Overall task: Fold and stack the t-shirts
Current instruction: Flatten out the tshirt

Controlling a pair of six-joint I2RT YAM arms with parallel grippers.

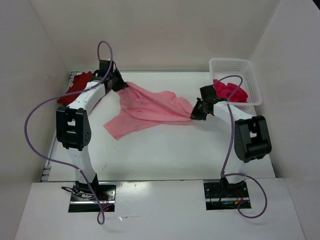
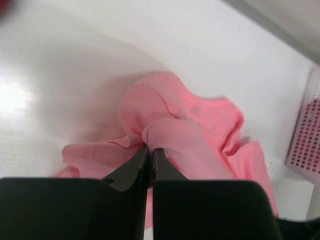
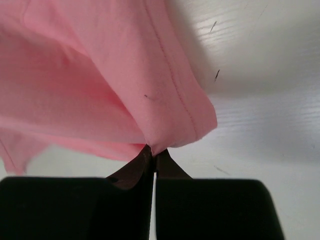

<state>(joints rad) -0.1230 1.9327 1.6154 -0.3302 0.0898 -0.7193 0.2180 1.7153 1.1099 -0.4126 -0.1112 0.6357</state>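
Note:
The cloth of the light pink t-shirt (image 1: 147, 109) is bunched. My left gripper needs to swing up high next, then down over the bare table by the table's far edge (image 1: 145, 78) to let go of the t-shirt.
The light pink t-shirt (image 1: 147, 109) hangs stretched between both grippers over the middle of the table, its lower part trailing on the surface. My left gripper (image 1: 121, 86) is shut on its far left edge; the left wrist view shows the cloth (image 2: 185, 125) bunched at the gripper (image 2: 150, 149). My right gripper (image 1: 195, 112) is shut on the right end, pinching a hemmed fold (image 3: 170, 100) at the gripper (image 3: 154, 151). The dark red t-shirt (image 1: 75, 86) lies at the table's far left corner. The crimson-magenta t-shirt (image 1: 230, 92) sits in the basket.
A white mesh basket (image 1: 252, 80) stands at the far right corner, close behind the right arm. White walls enclose the table on three sides. The left arm's purple cable (image 1: 40, 115) loops out to the left.

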